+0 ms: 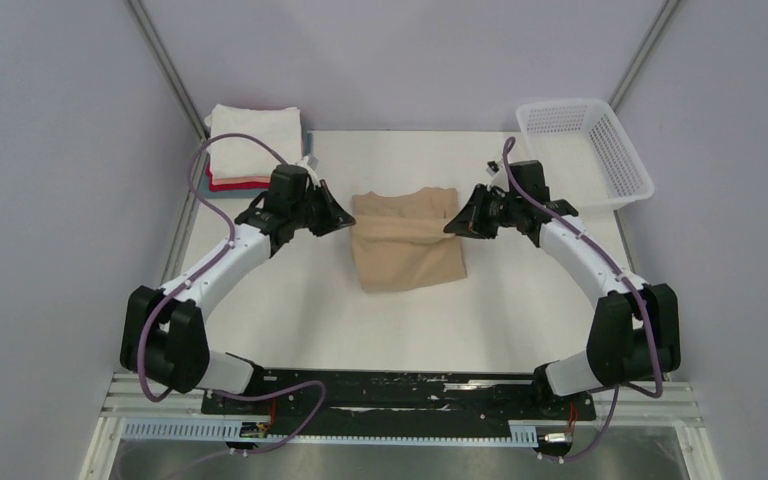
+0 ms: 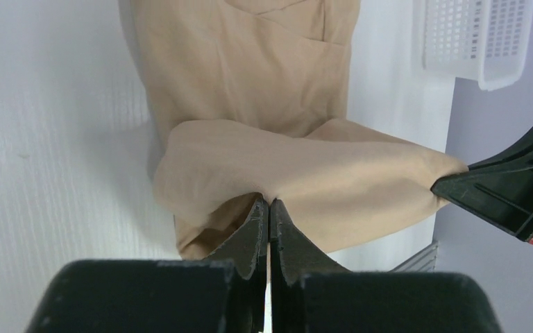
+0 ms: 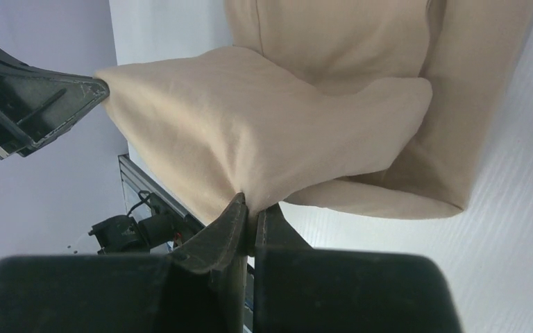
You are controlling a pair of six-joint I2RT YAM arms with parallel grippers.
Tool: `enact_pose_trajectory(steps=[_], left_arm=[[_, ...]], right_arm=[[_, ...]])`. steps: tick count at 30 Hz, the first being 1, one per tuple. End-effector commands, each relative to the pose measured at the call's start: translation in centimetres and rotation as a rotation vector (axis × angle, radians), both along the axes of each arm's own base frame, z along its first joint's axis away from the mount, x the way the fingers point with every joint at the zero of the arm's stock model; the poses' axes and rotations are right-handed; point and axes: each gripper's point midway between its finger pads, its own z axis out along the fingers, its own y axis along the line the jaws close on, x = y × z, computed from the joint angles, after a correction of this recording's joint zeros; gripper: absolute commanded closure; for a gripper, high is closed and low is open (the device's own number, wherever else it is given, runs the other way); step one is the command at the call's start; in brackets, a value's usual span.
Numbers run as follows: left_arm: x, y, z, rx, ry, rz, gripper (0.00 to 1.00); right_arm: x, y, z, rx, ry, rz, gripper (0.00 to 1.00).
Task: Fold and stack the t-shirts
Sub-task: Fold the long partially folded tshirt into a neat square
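Observation:
The t-shirt's far end [image 1: 445, 202] lies outward of my right gripper and below, so it will next carry the t-shirt's edge out, lower it there and release it.
A tan t-shirt [image 1: 407, 240] lies partly folded in the middle of the table. My left gripper [image 1: 346, 222] is shut on its left edge, which is lifted off the table; the pinch shows in the left wrist view [image 2: 269, 202]. My right gripper [image 1: 453, 226] is shut on its right edge, seen in the right wrist view [image 3: 250, 205]. The raised cloth [image 3: 250, 132] stretches between both grippers above the rest of the shirt [image 2: 250, 55]. A stack of folded t-shirts [image 1: 252, 140], cream-white on top with red and grey-blue edges below, sits at the back left.
A white plastic mesh basket [image 1: 585, 150] stands at the back right of the table, also in the left wrist view [image 2: 475, 41]. Grey walls close in on both sides. A metal rail [image 1: 400, 400] runs along the near edge.

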Motion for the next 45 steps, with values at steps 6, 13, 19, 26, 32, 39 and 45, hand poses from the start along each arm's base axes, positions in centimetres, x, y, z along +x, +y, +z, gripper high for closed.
enact_pose_trajectory(steps=[6, 13, 19, 26, 32, 39, 45], left_arm=[[4.0, -1.2, 1.2, -0.071, -0.05, -0.067, 1.0], [6.5, -2.7, 1.3, -0.151, -0.042, -0.119, 1.0], [8.3, -3.8, 0.6, -0.221, 0.005, -0.161, 1.0], [12.1, -1.5, -1.6, -0.177, 0.029, -0.046, 1.0], [15.4, 0.4, -3.0, -0.158, 0.038, 0.039, 1.0], [18.6, 1.1, -6.3, -0.136, 0.076, 0.089, 1.0], [21.8, 1.2, -8.0, -0.135, 0.07, 0.095, 0.77]], right_arm=[[3.5, -0.3, 2.4, 0.074, -0.087, -0.039, 1.0], [5.0, -0.7, 2.7, 0.099, -0.111, -0.066, 1.0], [6.8, -0.8, 2.3, 0.122, -0.115, -0.081, 1.0], [9.9, -0.6, 1.8, 0.147, -0.137, -0.118, 1.0], [12.7, -1.2, 0.3, 0.165, -0.126, -0.173, 1.0], [17.0, -1.9, -2.6, 0.152, -0.126, -0.26, 0.96], [22.2, -2.2, -3.1, 0.162, -0.222, -0.296, 0.54]])
